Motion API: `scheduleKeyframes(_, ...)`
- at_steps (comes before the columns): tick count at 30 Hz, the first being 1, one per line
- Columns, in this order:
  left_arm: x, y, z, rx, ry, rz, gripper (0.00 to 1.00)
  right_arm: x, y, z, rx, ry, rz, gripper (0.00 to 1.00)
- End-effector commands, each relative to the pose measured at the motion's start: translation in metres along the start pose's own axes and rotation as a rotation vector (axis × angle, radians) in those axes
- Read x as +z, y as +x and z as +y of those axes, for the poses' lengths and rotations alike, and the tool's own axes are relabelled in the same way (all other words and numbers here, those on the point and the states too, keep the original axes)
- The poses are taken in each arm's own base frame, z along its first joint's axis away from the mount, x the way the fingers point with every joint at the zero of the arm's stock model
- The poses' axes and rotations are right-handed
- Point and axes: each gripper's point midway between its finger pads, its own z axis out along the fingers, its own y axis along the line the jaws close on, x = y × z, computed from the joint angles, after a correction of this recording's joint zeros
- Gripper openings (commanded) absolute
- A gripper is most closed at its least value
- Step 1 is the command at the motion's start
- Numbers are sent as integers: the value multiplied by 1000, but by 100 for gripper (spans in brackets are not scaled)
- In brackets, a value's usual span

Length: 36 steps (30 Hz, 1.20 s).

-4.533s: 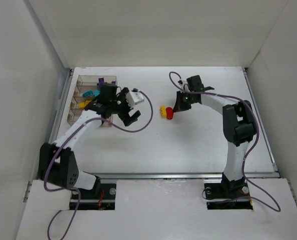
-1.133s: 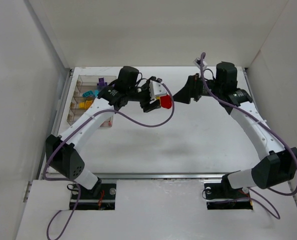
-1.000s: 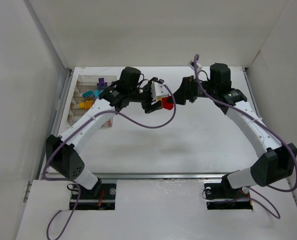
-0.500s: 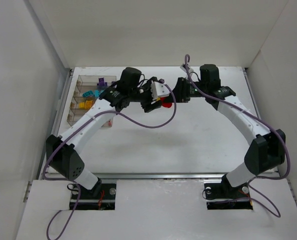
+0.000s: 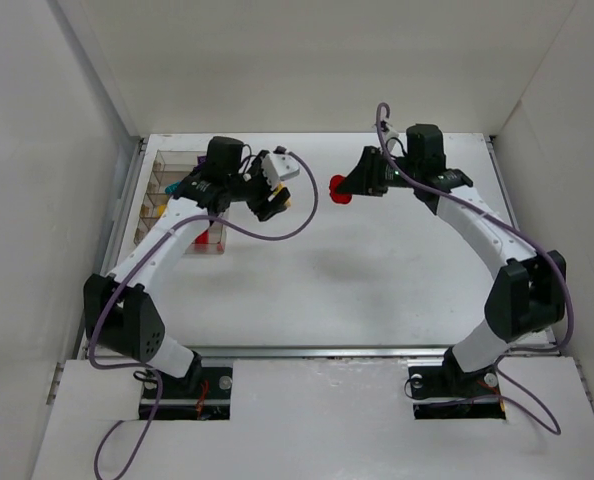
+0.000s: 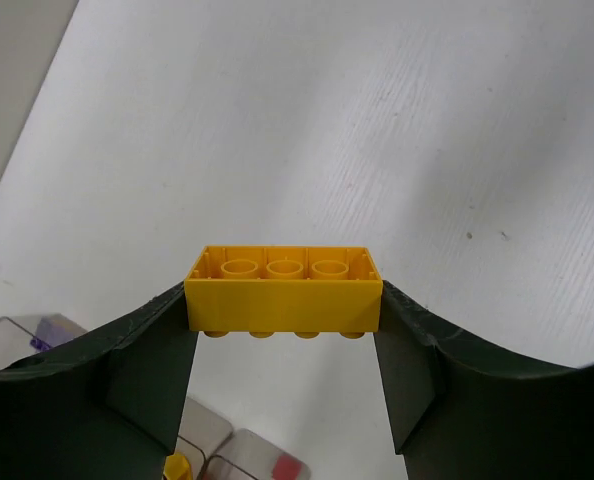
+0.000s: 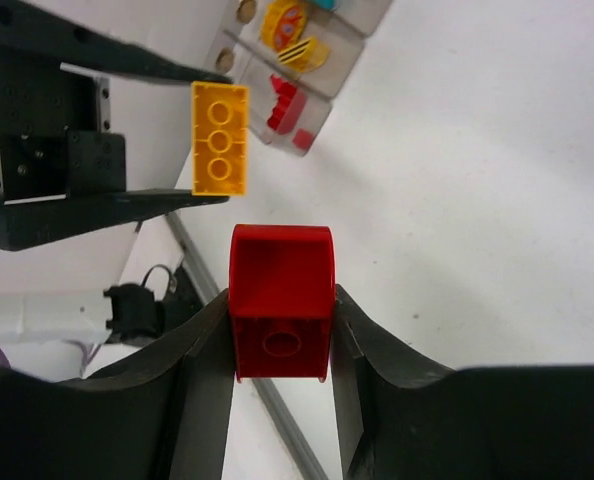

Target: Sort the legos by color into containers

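The yellow pieces that lie together in one tray section (image 5: 161, 211) (image 6: 179, 465) come next: my left gripper moves to the left in the top view, turning and lowering onto them.
My left gripper (image 5: 280, 200) is shut on a yellow brick (image 6: 283, 290), held endwise between its fingertips above the table, just right of the clear divided tray (image 5: 152, 215). My right gripper (image 5: 341, 188) is shut on a red brick (image 7: 280, 300), also seen in the top view (image 5: 338, 190), held in the air at the table's far middle. The two grippers are apart. In the right wrist view the yellow brick (image 7: 220, 138) shows between the left fingers (image 7: 107, 215). The tray holds red pieces (image 7: 287, 105) and a yellow piece (image 7: 292, 35) in separate compartments; a cyan piece (image 5: 172, 187) shows too.
White walls close in the table on the left, far and right sides. The tray stands by the left wall, partly hidden by my left arm. A tray corner (image 6: 247, 455) shows under my left gripper. Purple cables hang from both arms.
The grippers were together at the far middle on a joined yellow and red cluster. Now they are apart: the left has moved left with the yellow brick, the right holds the red one.
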Motion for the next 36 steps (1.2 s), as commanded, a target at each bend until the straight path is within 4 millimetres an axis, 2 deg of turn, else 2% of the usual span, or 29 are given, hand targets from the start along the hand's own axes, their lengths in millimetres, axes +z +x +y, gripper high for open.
scheduleKeyframes(1, -19, -2, 3, -58, -34, -29, 0, 2, -38, -1, -42, 37, -112, 0)
scheduleKeyframes(4, -26, 17, 15, -168, -72, -12, 0, 10, -50, -8, -34, 52, -128, 0)
scheduleKeyframes(5, -30, 35, 29, -230, -109, 8, 0, 12, -51, -7, -36, 42, -124, 0)
scheduleKeyframes(6, -33, 42, 40, -276, -139, 8, 0, 13, -57, -5, -45, 30, -127, 0)
scheduleKeyframes(7, -39, 67, 53, -401, -181, 36, 0, 19, -55, -11, -34, 28, -111, 0)
scheduleKeyframes(8, -35, 71, 55, -444, -188, 41, 0, 22, -53, -15, -26, 32, -105, 0)
scheduleKeyframes(9, -47, 92, 72, -531, -251, 62, 0, 23, -56, -15, -28, 31, -106, 0)
scheduleKeyframes(11, -60, 114, 98, -644, -357, 85, 0, 30, -54, -24, -15, 37, -95, 0)
scheduleKeyframes(12, -66, 138, 109, -755, -411, 111, 0, 29, -57, -21, -22, 34, -101, 0)
scheduleKeyframes(13, -70, 147, 116, -791, -447, 123, 0, 32, -58, -24, -19, 35, -98, 0)
scheduleKeyframes(14, -76, 158, 126, -814, -507, 150, 0, 38, -54, -33, -4, 43, -84, 0)
scheduleKeyframes(16, -74, 182, 133, -843, -548, 209, 0, 41, -62, -30, -16, 28, -89, 0)
scheduleKeyframes(18, -76, 193, 142, -828, -589, 258, 0, 49, -61, -38, -1, 25, -70, 0)
scheduleKeyframes(19, -70, 206, 141, -834, -583, 291, 0, 51, -62, -41, 5, 28, -64, 0)
scheduleKeyframes(20, -70, 209, 145, -814, -589, 306, 0, 53, -70, -38, -7, 21, -75, 0)
scheduleKeyframes(21, -72, 213, 151, -807, -623, 320, 0, 57, -68, -45, 5, 28, -64, 0)
scheduleKeyframes(22, -68, 224, 150, -819, -624, 347, 0, 59, -68, -44, 9, 21, -57, 0)
scheduleKeyframes(23, -68, 227, 153, -819, -634, 355, 2, 59, -75, -41, -4, 15, -68, 0)
scheduleKeyframes(27, -65, 238, 158, -846, -641, 378, 17, 67, -73, -49, 18, 15, -42, 0)
scheduleKeyframes(28, -65, 238, 158, -857, -643, 375, 30, 68, -74, -48, 16, 6, -39, 0)
scheduleKeyframes(29, -63, 237, 155, -864, -627, 377, 38, 68, -74, -48, 16, 6, -39, 0)
scheduleKeyframes(30, -63, 234, 154, -886, -623, 367, 52, 68, -74, -48, 16, 6, -39, 0)
scheduleKeyframes(31, -63, 234, 154, -886, -623, 367, 53, 68, -74, -48, 16, 6, -39, 0)
scheduleKeyframes(32, -63, 234, 154, -895, -625, 364, 62, 68, -74, -48, 16, 6, -39, 0)
scheduleKeyframes(34, -65, 229, 155, -902, -634, 351, 69, 68, -73, -49, 22, 9, -34, 0)
scheduleKeyframes(35, -70, 224, 157, -902, -656, 342, 76, 68, -73, -49, 13, 9, -34, 0)
scheduleKeyframes(36, -75, 216, 159, -891, -666, 325, 89, 68, -71, -50, 22, 14, -26, 0)
